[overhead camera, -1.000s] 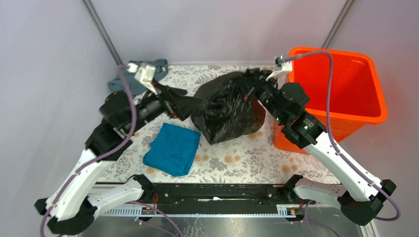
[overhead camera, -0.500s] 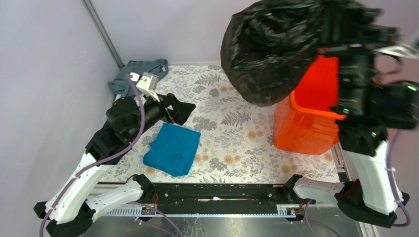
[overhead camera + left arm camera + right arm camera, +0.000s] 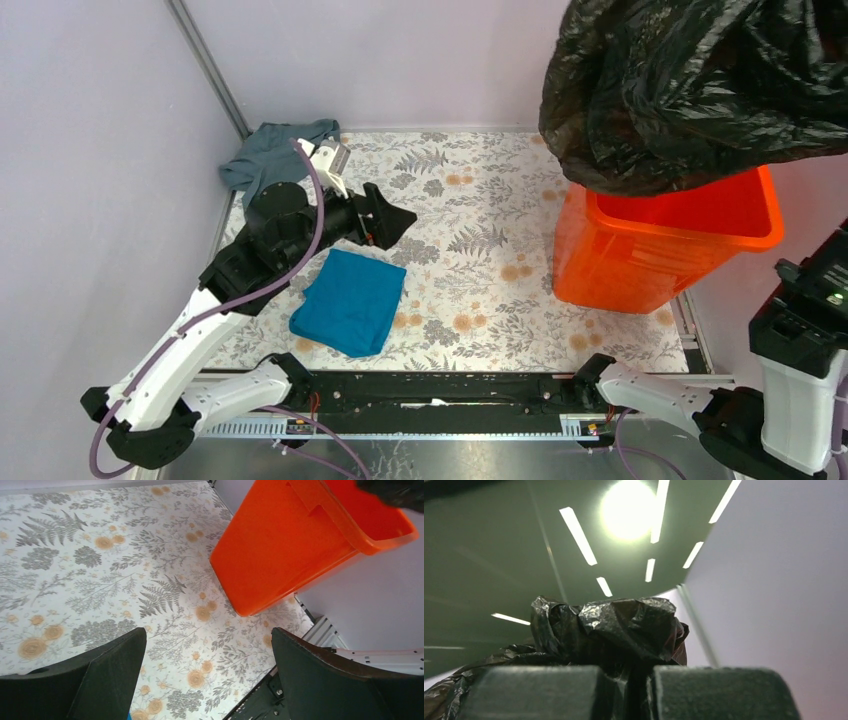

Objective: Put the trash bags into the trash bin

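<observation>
I should move my left gripper toward the right in the top view next, onto the nearest corner of the bin's rim, because the hanging bag leaves that corner uncovered.
An empty black trash bag [image 3: 700, 90] hangs high over the orange trash bin [image 3: 620, 260], hiding most of its opening. My right gripper [image 3: 630, 692] is shut on a bunched fold of the bag [image 3: 609, 630]; in the top view the gripper is out of frame. My left gripper [image 3: 395, 215] is open and empty above the flowered table, left of the bin. In the left wrist view its fingers [image 3: 100, 680] stand wide apart with the bin [image 3: 280, 545] ahead at upper right.
A folded blue cloth [image 3: 350, 300] lies on the flowered tablecloth [image 3: 480, 280] by the left arm. A grey-blue cloth [image 3: 275, 150] lies at the back left corner. A slanted metal pole [image 3: 205, 60] stands at the back left. The bin sits at the table's right edge.
My right arm has lifted the black bag off the table, up and right, until it hangs over the bin. My left gripper has stayed open and moved slightly right.
</observation>
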{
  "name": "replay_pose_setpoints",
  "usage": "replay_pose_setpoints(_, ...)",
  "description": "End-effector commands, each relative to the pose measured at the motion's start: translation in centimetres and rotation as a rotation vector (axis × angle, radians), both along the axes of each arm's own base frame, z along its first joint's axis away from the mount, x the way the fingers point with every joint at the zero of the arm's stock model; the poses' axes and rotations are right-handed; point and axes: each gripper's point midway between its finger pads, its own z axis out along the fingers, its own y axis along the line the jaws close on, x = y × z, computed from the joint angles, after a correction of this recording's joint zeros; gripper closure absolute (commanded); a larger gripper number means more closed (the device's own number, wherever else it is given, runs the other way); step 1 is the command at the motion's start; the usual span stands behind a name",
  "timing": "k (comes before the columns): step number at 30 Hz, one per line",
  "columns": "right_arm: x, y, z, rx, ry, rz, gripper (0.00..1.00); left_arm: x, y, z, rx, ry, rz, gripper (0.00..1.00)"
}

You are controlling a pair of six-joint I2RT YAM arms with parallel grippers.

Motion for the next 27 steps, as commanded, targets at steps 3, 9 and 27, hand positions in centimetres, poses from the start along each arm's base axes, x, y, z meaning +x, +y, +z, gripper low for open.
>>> replay_pose_setpoints(3, 2.9, -1.5, -4.0, -0.036, 0.231, -0.298, 1.0, 0.1, -2.6, 1.1, -0.117, 0.038, -0.068, 0.01)
replay_pose_setpoints(9, 1.1, -4.2, -3.5, 0.033, 0.254, -0.345, 1.0, -0.1, -4.8, 0.9, -0.176, 0.11, -0.145, 0.01)
replay_pose_setpoints(27, 3.6, -3.6, -7.3, 0.005, 0.406, -0.527, 1.0, 0.0, -9.9, 0.3, -0.31, 0.232, -0.331, 0.01)
